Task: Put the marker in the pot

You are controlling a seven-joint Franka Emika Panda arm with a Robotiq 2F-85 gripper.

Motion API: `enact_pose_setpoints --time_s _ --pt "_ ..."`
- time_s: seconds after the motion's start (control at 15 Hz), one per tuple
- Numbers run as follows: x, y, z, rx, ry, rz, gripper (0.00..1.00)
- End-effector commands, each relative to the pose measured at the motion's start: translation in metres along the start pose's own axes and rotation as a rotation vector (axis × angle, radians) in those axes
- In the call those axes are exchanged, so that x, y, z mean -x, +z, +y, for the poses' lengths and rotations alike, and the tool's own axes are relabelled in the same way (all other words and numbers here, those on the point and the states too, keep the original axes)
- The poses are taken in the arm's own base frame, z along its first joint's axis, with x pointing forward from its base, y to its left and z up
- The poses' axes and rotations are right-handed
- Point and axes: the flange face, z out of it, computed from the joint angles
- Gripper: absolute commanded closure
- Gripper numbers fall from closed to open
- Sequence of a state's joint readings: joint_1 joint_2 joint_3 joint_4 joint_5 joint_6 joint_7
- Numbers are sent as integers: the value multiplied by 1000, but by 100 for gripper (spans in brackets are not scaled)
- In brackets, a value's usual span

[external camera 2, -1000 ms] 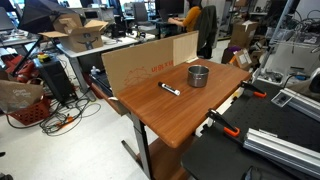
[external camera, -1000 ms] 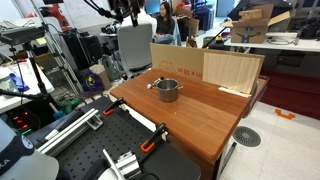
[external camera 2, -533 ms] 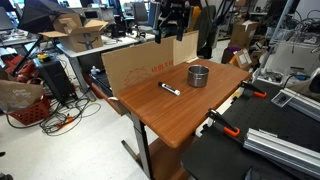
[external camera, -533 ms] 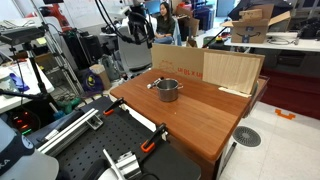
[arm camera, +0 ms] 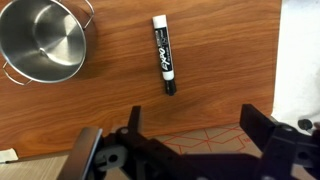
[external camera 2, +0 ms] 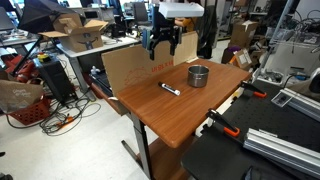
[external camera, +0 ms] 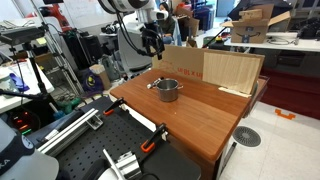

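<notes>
The marker [arm camera: 163, 55] has its dark tip closest to my open fingers, so my gripper will go down and away from the cardboard to that tip next.
The marker [arm camera: 163, 55], white with a black label and a dark tip, lies flat on the wooden table [arm camera: 220, 60]. It also shows in an exterior view [external camera 2: 170, 89]. The steel pot [arm camera: 42, 40] stands empty a short way from it and appears in both exterior views [external camera: 167, 89] [external camera 2: 199, 75]. My gripper [arm camera: 190, 135] is open and empty. It hangs well above the table, in front of the cardboard, and touches nothing [external camera: 150, 40] [external camera 2: 163, 42].
A tan cardboard box wall [external camera 2: 140, 62] [external camera: 185, 60] stands along the table's back edge, just behind my fingers [arm camera: 190, 140]. A pale wooden board [external camera: 232, 70] leans beside it. Orange clamps [external camera: 150, 145] sit at the table's near edge.
The arm has come down from the top of the frame and moved toward the table's back edge. The marker and the pot have not moved.
</notes>
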State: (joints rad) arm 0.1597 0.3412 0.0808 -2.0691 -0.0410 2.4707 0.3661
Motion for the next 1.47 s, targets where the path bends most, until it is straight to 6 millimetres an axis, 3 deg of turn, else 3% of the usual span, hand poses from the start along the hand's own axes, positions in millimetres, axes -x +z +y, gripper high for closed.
enact_pose_setpoints --time_s 0.0,0.4,0.73,1.4 --pt "-14 16 -2 50 24 -22 0" --pt "-22 57 10 98 30 -95 0" --pt "-22 83 6 114 21 -141 0" --pt "-34 118 -2 145 13 -170 0"
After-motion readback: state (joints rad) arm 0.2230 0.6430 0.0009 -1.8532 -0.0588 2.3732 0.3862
